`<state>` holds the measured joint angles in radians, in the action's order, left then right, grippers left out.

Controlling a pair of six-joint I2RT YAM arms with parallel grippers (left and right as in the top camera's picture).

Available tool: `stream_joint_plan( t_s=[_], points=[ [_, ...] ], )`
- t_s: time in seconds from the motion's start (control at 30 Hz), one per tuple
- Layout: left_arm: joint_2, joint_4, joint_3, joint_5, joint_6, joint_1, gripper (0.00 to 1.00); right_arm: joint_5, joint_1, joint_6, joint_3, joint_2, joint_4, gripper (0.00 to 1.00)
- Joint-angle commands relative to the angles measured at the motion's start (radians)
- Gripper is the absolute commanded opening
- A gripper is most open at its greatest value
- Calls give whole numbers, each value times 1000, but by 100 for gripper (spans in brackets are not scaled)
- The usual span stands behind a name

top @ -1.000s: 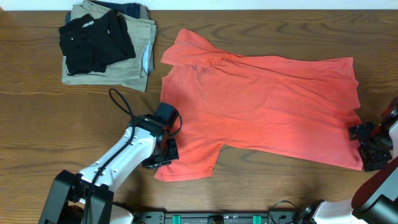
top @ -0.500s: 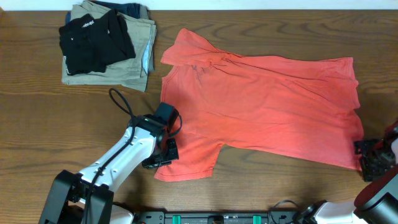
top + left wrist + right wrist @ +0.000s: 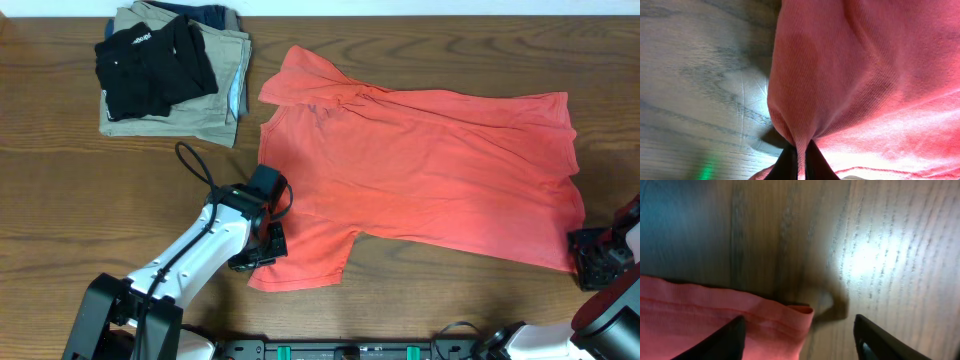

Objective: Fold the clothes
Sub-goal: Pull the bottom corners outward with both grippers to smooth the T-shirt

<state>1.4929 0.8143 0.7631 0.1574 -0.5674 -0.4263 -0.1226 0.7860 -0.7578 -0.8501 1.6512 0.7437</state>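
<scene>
The near sleeve sticks out, so my left gripper should rise, carry the fold outward, lower it onto the shirt's edge by the far sleeve [image 3: 273,134] and let go.
The clothes, a coral-red T-shirt [image 3: 430,170], lie spread across the middle and right of the table, with no lettering showing. My left gripper [image 3: 258,252] is at the near-left sleeve. In the left wrist view it [image 3: 800,162] is shut on a pinched ridge of the red fabric [image 3: 865,75], which bunches up from the wood. My right gripper [image 3: 592,262] sits at the shirt's near-right hem corner. In the right wrist view it [image 3: 799,325] is open, its dark fingers [image 3: 725,340] on either side of the hem corner [image 3: 715,315], which lies flat on the table.
A folded black garment [image 3: 155,65] lies on folded khaki trousers [image 3: 215,100] at the back left. Bare wooden table [image 3: 80,200] stretches left of the shirt and along the front edge. A black cable [image 3: 195,165] loops beside the left arm.
My right gripper has moved toward the table's front edge, to the hem corner, and its jaws have narrowed. The left gripper and the shirt have not moved.
</scene>
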Motion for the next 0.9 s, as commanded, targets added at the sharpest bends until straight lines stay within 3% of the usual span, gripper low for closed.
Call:
stream_joint_plan(
  t_s=[0.0, 0.2, 0.3, 0.33, 0.57, 0.77, 0.87],
  points=[
    [-3, 6, -11, -15, 17, 4, 6, 23, -9, -3, 24, 18, -11, 61],
    [-3, 6, -11, -15, 17, 4, 6, 19, -9, -3, 47, 18, -29, 33],
    [-3, -5, -11, -15, 18, 4, 6, 27, -9, -4, 47, 18, -27, 7],
    [-4, -8, -11, -15, 18, 4, 6, 27, -9, -4, 47, 18, -26, 2],
    [-38, 0, -11, 8, 44, 4, 6, 90, -7, -3, 42, 10, -10, 1],
    [-202, 84, -7, 30, 73, 3, 6, 162, -8, 2, 24, -40, 68, 1],
    [-327, 140, 6, 38, 73, 2, 6, 182, -8, 84, 15, -92, 82, 1]
  ],
)
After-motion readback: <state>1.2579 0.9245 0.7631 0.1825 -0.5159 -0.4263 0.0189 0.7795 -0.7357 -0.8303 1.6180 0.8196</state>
